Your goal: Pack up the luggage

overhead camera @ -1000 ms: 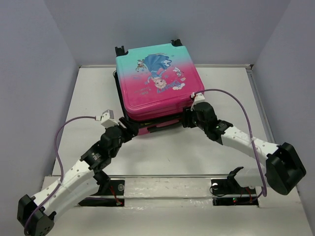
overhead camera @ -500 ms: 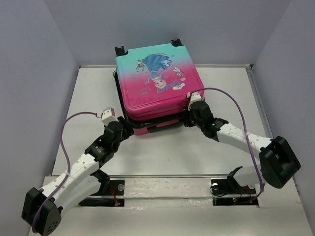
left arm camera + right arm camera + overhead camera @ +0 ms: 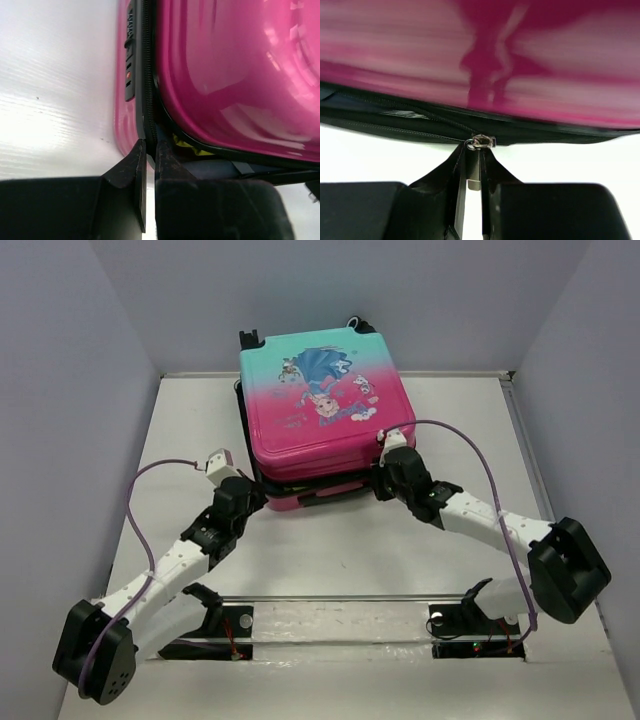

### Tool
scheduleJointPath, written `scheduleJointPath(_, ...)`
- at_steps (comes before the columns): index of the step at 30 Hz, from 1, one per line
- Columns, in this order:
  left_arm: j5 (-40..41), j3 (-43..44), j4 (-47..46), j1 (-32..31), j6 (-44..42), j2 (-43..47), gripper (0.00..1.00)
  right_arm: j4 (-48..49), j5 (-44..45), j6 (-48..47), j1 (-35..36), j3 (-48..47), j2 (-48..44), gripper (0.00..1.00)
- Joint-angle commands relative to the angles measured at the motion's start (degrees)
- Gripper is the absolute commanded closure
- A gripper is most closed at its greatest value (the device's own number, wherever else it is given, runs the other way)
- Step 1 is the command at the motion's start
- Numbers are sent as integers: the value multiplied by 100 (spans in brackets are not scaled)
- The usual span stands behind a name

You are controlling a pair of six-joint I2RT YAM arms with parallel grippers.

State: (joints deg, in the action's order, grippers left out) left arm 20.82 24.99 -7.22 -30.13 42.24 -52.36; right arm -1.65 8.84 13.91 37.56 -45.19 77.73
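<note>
My left gripper stays on the luggage's black zipper edge next and eases toward the right in the top view before releasing it, because the luggage's front gap still stands open.
The luggage (image 3: pixel 315 410), pink-to-teal with a cartoon princess on its lid, lies flat at the back of the table with the lid down and a dark gap along the front. My left gripper (image 3: pixel 257 496) is at its front left corner, and its jaws (image 3: pixel 150 146) are shut on the black zipper edge (image 3: pixel 148 100). Something yellow (image 3: pixel 187 145) shows inside the gap. At the front right corner my right gripper (image 3: pixel 384 476) has its jaws (image 3: pixel 474 155) shut on the metal zipper pull (image 3: pixel 473 172), just under the slider (image 3: pixel 481 142).
The white table (image 3: pixel 330 560) stretches in front of the luggage to the rail with the arm bases (image 3: pixel 350 625). Grey walls stand on the left, right and back. A combination lock (image 3: pixel 129 75) sits on the luggage's side near my left fingers.
Both grippers have closed, the left on the zipper edge, the right on the zipper pull. The left arm reached further in and the luggage shifted slightly back and to the right.
</note>
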Motion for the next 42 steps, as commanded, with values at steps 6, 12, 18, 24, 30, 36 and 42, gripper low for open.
scheduleJointPath(6,-623,93,-1167,-423,153,-556,94,209,-339,455,2641,-1702,1171,93)
scheduleJointPath(12,-816,-47,-1290,-450,144,-407,94,454,-734,507,3064,-2494,1762,93)
scheduleJointPath(18,-1045,-319,-1457,-450,206,-152,94,1262,-1585,332,3117,-2978,2201,93)
scheduleJointPath(24,-1141,-513,-1387,-450,179,260,94,2106,-2570,392,3187,-3628,2851,93)
scheduleJointPath(30,-1282,-583,-1352,-467,249,419,94,2705,-2625,683,3240,-3164,2959,93)
scheduleJointPath(36,-1291,-575,-1431,-607,276,358,94,1645,-1492,815,3302,-1732,1387,17)
scheduleJointPath(42,-1080,-653,-1449,-801,276,332,94,-343,239,1061,3197,-1028,-766,0)
